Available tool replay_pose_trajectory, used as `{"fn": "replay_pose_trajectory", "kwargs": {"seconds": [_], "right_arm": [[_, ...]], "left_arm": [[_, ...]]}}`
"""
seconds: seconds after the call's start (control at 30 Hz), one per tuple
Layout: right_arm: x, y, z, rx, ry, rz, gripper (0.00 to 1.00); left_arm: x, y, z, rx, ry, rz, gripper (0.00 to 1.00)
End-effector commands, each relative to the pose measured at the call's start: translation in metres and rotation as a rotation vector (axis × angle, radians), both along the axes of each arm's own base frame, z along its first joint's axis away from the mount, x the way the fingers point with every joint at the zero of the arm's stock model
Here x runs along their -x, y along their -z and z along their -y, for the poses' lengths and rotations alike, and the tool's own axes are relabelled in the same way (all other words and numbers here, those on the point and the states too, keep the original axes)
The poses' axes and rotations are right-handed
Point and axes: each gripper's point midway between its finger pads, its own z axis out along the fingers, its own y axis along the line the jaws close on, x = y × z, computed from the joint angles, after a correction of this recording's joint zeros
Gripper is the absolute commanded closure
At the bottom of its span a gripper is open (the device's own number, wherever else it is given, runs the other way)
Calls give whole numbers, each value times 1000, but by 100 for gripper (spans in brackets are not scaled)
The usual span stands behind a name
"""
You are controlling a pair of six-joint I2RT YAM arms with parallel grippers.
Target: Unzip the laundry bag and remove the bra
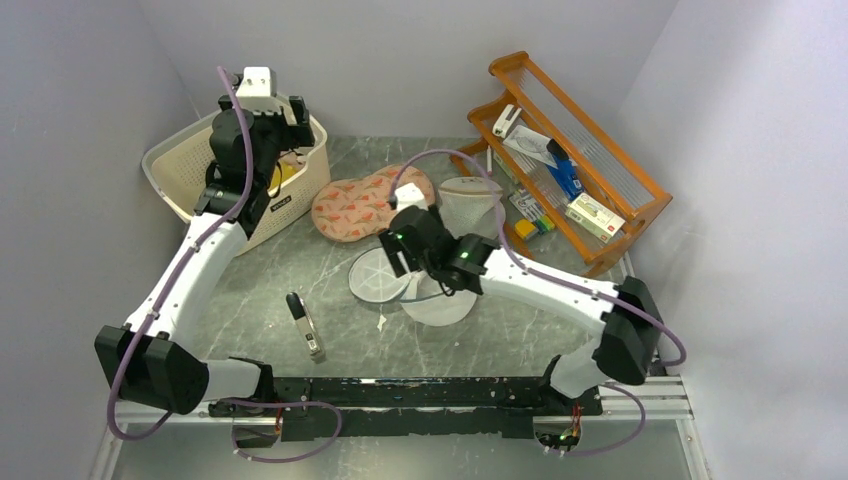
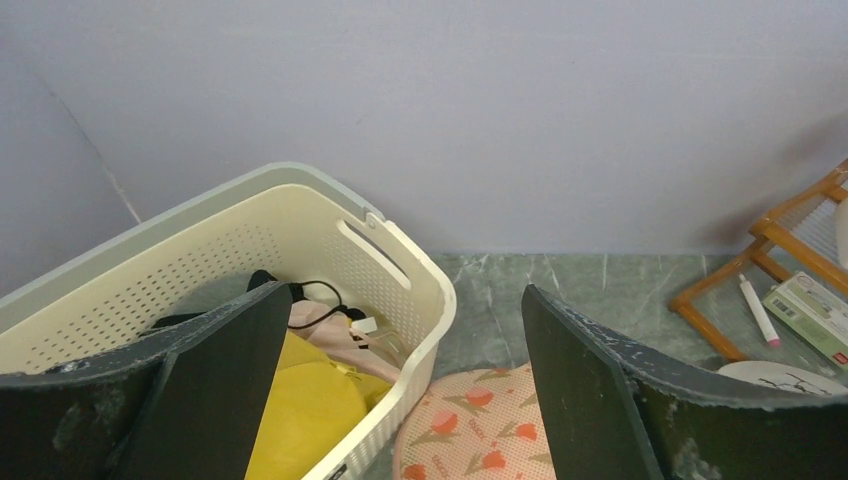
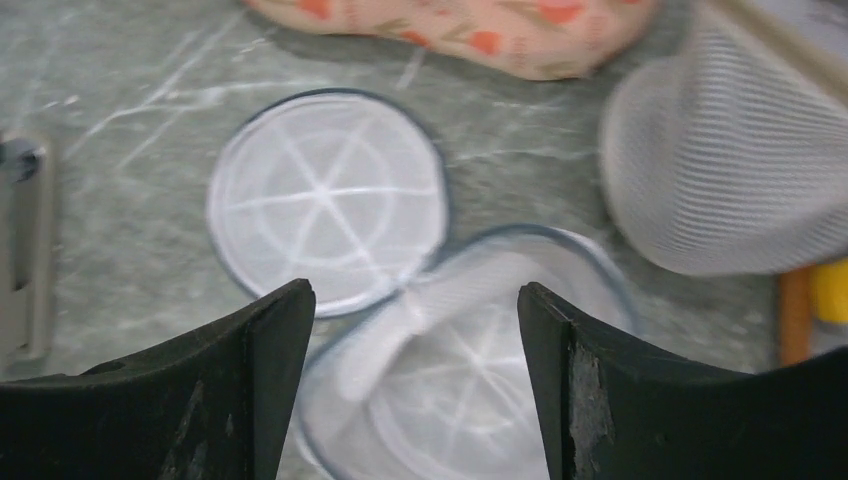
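Observation:
The right gripper moves down and to the left in the top view onto the top's rim (image 1: 350, 277) (image 3: 212, 205) opposite the bag's body next, since the bag's top lies flipped open.
The white round mesh laundry bag (image 1: 437, 297) lies on the table with its flat circular top (image 1: 378, 277) flipped open to the left. In the right wrist view the top (image 3: 325, 200) lies flat and the open body (image 3: 480, 370) shows only white mesh inside. My right gripper (image 3: 415, 290) hovers open and empty just above the bag (image 1: 400, 262). My left gripper (image 2: 405, 290) is open and empty over the cream basket (image 2: 400, 245) at the back left. A pale pink garment with thin black straps (image 2: 335, 335) lies in that basket behind a yellow cloth.
A floral pink pouch (image 1: 370, 200) lies beside the basket (image 1: 170, 165). A white cone-shaped mesh bag (image 1: 468, 205) stands right of it. An orange wooden rack (image 1: 570, 150) with small items is at the back right. A black and silver tool (image 1: 305, 325) lies front left.

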Motion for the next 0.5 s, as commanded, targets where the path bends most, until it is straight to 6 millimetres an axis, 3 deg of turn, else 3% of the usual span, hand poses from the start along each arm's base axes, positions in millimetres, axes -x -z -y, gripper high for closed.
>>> {"fn": "replay_pose_trajectory", "kwargs": {"seconds": [0.0,0.17,0.37,0.47], "right_arm": [[16,20,-65,-136,-124,-90,25],[24,45,-129,-328,-186,-240,36],[6,86,-157,-309,-84,-315,46],[-9,93,-163,-299,-34,-285,54]], "left_arm": [[3,-12,-17,-10,-64,50,2],[6,-15,-26,-6,-96,63,0],[9,-20,-30,-5,-97,80,1],[8,-19,-34,9,-95,80,2]]}}
